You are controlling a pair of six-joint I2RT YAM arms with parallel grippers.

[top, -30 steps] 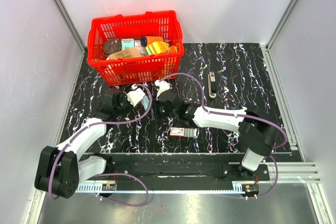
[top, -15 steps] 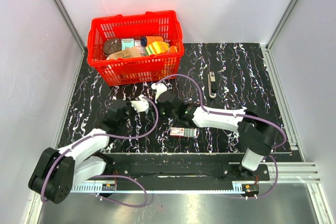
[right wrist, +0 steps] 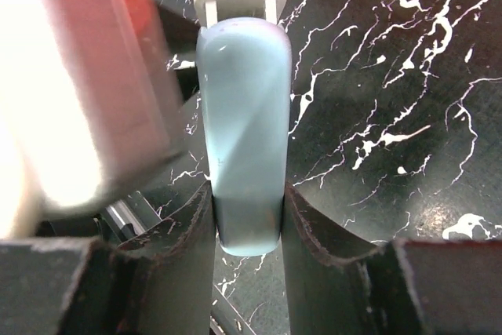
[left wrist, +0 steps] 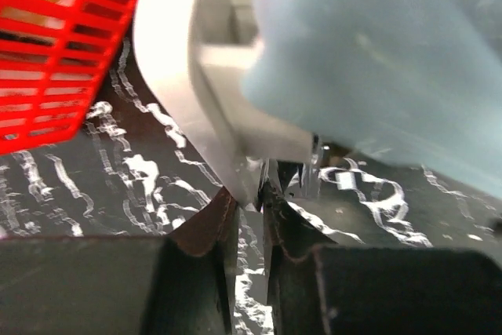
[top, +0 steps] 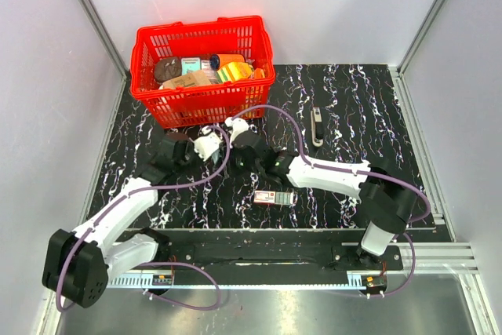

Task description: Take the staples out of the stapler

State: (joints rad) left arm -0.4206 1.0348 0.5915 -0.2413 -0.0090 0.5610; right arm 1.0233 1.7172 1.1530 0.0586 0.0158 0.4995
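The blue-and-white oblong should go down next onto the bare tabletop between basket and small box, a clear spot below my right gripper. My right gripper needs to lower it there and let it go.
The slim black stapler (top: 316, 125) with its grey metal channel lies on the table at the back right, away from both grippers. My right gripper (right wrist: 247, 217) is shut on a pale blue-and-white oblong (right wrist: 243, 115), and its fingers press both sides of the oblong's near end. My left gripper (left wrist: 249, 202) is nearly closed, with the tip of the oblong's white part (left wrist: 204, 92) pinched between its fingertips. The blue body (left wrist: 376, 52) fills the upper right of the left wrist view. In the top view both grippers (top: 205, 147) (top: 245, 147) meet just in front of the basket.
A red basket (top: 202, 103) full of assorted items stands at the back left, close behind the grippers. A small red-green-white box (top: 274, 198) lies near the front middle of the black marbled table (top: 361, 115). Metal rails run along the table's edges.
My left arm drew back towards the front, then moved forward again to the oblong held by my right gripper. The right arm shifted slightly. The stapler has not moved.
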